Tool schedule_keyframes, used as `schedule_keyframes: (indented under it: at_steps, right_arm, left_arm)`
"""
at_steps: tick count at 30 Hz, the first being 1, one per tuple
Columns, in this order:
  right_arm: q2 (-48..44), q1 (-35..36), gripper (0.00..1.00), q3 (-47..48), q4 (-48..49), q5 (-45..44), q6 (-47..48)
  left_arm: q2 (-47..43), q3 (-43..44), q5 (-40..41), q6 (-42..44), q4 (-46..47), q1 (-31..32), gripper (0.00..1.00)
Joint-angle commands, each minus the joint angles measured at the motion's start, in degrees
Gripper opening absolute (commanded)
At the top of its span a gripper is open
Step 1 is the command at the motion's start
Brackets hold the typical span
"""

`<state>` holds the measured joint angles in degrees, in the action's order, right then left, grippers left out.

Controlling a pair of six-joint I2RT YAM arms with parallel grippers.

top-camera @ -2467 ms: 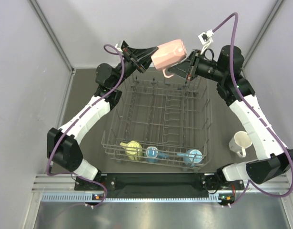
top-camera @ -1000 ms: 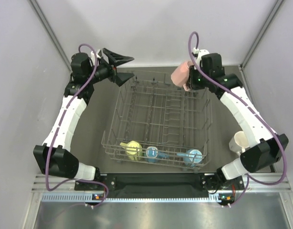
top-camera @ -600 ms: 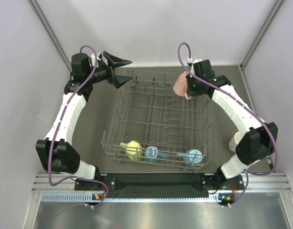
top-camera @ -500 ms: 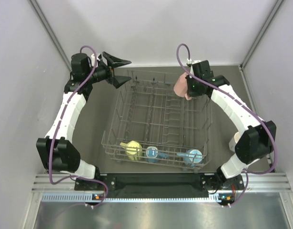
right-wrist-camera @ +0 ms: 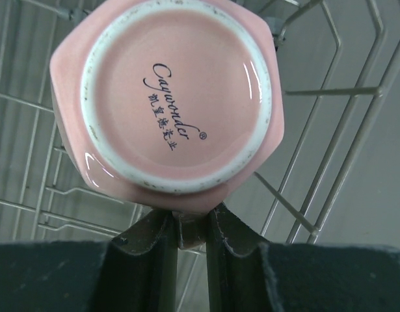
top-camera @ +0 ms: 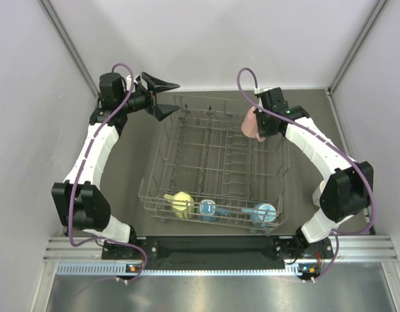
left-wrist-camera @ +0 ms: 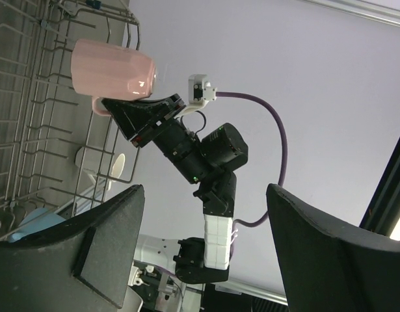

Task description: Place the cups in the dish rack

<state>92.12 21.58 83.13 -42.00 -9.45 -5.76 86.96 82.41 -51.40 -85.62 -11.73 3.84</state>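
Observation:
The pink cup goes down onto the wires in the rack's far corner next, and my right gripper releases its handle, since the cup still hangs above them.
The pink cup point(top-camera: 251, 123) hangs bottom-up over the far right corner of the dish rack point(top-camera: 216, 155). My right gripper point(top-camera: 265, 125) is shut on its handle. The right wrist view shows the cup's base point(right-wrist-camera: 170, 97) with the handle pinched between the fingers point(right-wrist-camera: 190, 218), and rack wires point(right-wrist-camera: 336, 130) below. My left gripper point(top-camera: 173, 97) stands open and empty by the rack's far left corner, facing the pink cup point(left-wrist-camera: 112, 68). Yellow point(top-camera: 181, 203), blue point(top-camera: 207, 208) and light blue point(top-camera: 263, 212) cups sit along the rack's near row.
A white cup point(left-wrist-camera: 95, 162) stands on the table right of the rack; in the top view the right arm's elbow point(top-camera: 343, 188) covers most of it. Grey walls close in the table at the back and on both sides.
My right gripper has carried the pink cup down and slightly right, closer over the rack's far right corner. The left arm has moved down and left and its jaws have opened wide.

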Motion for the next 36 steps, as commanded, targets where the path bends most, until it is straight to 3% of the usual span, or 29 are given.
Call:
schedule_keyframes:
  at_steps: [1,19,22,27,31,36]
  right_arm:
    - [-2.2,-0.1,0.0,0.3,5.3,-1.5,0.8]
    - [5.5,-0.8,0.02,0.3,9.3,-2.2,2.1]
    - [6.0,-0.8,0.08,0.1,9.1,-2.3,2.2]
    - [6.4,-0.8,0.27,-0.4,8.4,-2.9,2.4]
    - [6.4,-0.8,0.52,-0.9,7.9,-3.5,3.0]
    - [5.3,-0.8,0.6,-0.9,7.3,-2.6,3.1]
  left_arm:
    - [0.2,2.6,-0.5,-0.4,1.5,-0.3,0.8]
    - [0.5,3.6,0.2,-1.2,1.6,-0.2,0.79]
    - [0.4,3.5,0.5,-1.2,1.3,-0.2,0.79]
    - [0.3,3.5,1.0,-1.0,1.2,-0.2,0.79]
    - [0.1,3.2,1.4,-0.9,1.0,-0.1,0.79]
    - [-0.5,3.1,2.0,-0.4,0.3,-0.1,0.79]
